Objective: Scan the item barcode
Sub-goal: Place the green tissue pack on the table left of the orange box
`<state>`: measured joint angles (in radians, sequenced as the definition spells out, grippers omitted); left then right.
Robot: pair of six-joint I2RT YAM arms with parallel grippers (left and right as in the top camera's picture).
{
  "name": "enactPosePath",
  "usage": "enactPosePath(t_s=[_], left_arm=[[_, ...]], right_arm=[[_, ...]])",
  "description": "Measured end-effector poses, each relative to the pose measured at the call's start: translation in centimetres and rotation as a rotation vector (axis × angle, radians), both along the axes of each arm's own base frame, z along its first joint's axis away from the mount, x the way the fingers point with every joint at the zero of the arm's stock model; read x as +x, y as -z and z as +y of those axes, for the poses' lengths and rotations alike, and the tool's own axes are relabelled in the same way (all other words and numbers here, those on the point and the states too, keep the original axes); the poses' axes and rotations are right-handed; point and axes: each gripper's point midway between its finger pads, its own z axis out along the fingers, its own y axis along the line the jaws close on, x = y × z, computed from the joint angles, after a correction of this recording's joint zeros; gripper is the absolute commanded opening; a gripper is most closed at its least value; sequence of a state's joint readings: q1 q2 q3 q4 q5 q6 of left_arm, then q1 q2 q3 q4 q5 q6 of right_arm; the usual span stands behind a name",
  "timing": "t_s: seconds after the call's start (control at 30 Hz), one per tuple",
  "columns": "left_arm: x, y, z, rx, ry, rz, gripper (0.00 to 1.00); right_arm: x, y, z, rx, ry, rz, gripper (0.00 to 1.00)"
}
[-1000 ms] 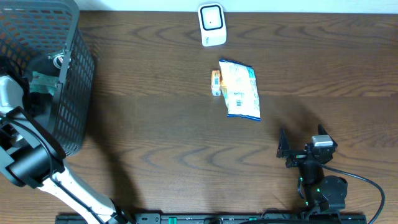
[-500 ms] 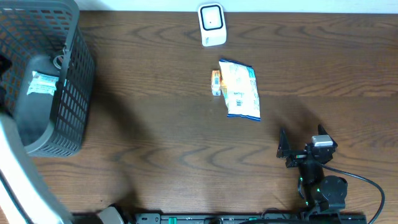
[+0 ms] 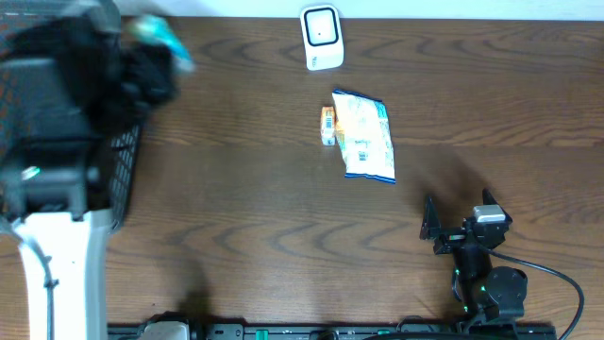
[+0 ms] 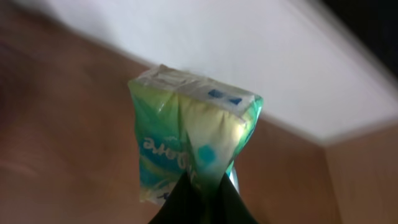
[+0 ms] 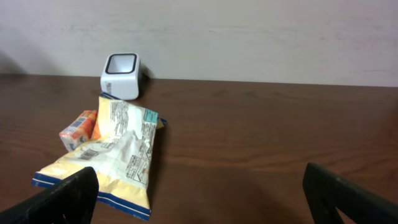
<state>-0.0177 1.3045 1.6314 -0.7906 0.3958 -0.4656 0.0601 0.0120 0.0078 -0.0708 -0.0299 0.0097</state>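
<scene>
The packet needs to go beside the small orange box, so my left gripper will next swing away from the basket toward it and lower the packet.
My left gripper [image 4: 202,190] is shut on a green and teal plastic packet [image 4: 189,137], pinching its lower edge so it stands up in front of the left wrist camera. From overhead the left arm is a large blur at the top left, with the left gripper [image 3: 149,59] and the teal packet [image 3: 162,36] raised above the basket's right rim. The white barcode scanner [image 3: 322,38] stands at the back middle, its window also visible on the scanner [image 5: 120,67] in the right wrist view. My right gripper [image 3: 461,225] rests open at the front right, and nothing lies between the fingers of the right gripper [image 5: 202,199].
A grey mesh basket [image 3: 126,165] stands at the far left, mostly covered by the left arm. A yellow and white snack bag [image 3: 366,137] and a small orange box [image 3: 327,125] lie mid-table in front of the scanner.
The left arm has risen out of the basket with the packet, coming up toward the camera and shifting right over the basket's rim. The right arm has not moved.
</scene>
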Motion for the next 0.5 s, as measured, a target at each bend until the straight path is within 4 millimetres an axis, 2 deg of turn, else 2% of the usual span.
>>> enactPosePath(t_s=[0.17,0.27,0.37,0.5], left_arm=[[0.0,4.1,-6.9,0.022,0.182,0.128,0.07],[0.8,7.7,-10.4,0.073,0.247,0.213,0.07],[1.8,11.8,-12.6,0.139,0.270,0.295,0.07],[3.5,18.1,-14.2,0.254,0.255,0.403,0.07]], right_arm=[[0.0,0.0,0.0,0.000,0.000,0.000,0.99],[0.0,0.0,0.0,0.000,0.000,0.000,0.99],[0.0,0.0,0.0,0.000,0.000,0.000,0.99],[0.0,0.0,0.0,0.000,0.000,0.000,0.99]])
